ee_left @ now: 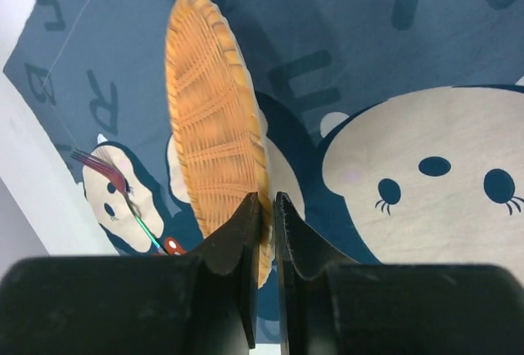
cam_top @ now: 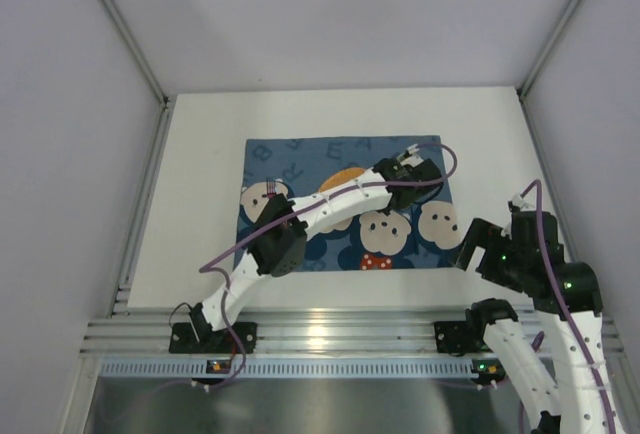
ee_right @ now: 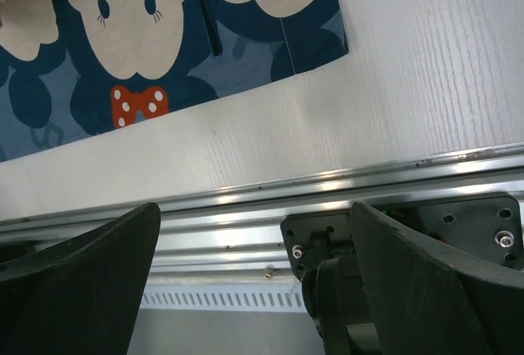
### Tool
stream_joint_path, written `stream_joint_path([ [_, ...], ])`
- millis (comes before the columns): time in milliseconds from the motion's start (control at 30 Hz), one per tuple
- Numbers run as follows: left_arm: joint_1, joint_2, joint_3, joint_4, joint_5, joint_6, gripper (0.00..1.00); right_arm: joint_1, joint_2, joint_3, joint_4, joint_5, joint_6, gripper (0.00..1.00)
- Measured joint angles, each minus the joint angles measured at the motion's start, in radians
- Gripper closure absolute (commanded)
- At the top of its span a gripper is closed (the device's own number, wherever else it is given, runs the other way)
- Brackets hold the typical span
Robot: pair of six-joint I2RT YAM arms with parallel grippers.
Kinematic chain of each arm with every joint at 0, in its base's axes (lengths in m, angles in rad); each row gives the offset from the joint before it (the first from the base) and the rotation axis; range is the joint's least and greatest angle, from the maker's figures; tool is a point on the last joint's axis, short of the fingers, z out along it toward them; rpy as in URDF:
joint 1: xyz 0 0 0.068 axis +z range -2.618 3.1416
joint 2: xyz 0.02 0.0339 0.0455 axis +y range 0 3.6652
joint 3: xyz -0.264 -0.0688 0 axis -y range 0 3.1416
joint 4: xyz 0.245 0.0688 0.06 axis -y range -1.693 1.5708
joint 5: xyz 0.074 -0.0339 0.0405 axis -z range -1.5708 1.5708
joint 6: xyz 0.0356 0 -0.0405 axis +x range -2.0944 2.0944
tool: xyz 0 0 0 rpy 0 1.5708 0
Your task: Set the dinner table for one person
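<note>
The plate (ee_left: 213, 118) will go down next onto the middle of the placemat beside the fork (ee_left: 115, 187) with my left gripper, which will then let go of the plate's rim.
The white dinner table (cam_top: 200, 174) carries a dark-blue cartoon-mouse placemat (cam_top: 290, 159). My left gripper (cam_top: 392, 182) reaches over the placemat's middle. In the left wrist view it (ee_left: 266, 208) is shut on the rim of an orange woven round plate (ee_left: 213, 118), which stands tilted up on edge above the placemat (ee_left: 458, 60). A fork (ee_left: 115, 187) with purple tines and a green handle lies on the placemat to the plate's left. My right gripper (cam_top: 468, 247) hangs open and empty by the placemat's near right corner; in its wrist view it (ee_right: 254, 240) faces the table's near edge.
A ribbed silver metal rail (cam_top: 320, 329) runs along the table's near edge, with both arm bases bolted to it; it also shows in the right wrist view (ee_right: 246, 199). White walls with metal frame posts (cam_top: 145, 189) close the table on the left, right and back.
</note>
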Motion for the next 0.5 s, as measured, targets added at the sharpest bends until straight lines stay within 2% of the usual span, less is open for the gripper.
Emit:
stream_joint_path([
  [400, -0.037, 0.044, -0.070, 0.019, -0.019, -0.024, 0.99, 0.000, -0.001, 0.000, -0.011, 0.003, 0.000, 0.00],
  [433, -0.039, 0.044, -0.076, 0.020, -0.019, -0.027, 0.95, 0.000, -0.001, 0.000, -0.011, 0.003, 0.000, 0.00],
  [467, -0.041, 0.045, -0.081, 0.020, -0.019, -0.031, 0.83, 0.000, -0.001, 0.000, -0.011, 0.003, 0.000, 0.00],
  [500, -0.043, 0.047, -0.084, 0.019, -0.020, -0.036, 0.76, 0.000, -0.001, 0.000, -0.011, 0.003, 0.000, 0.00],
])
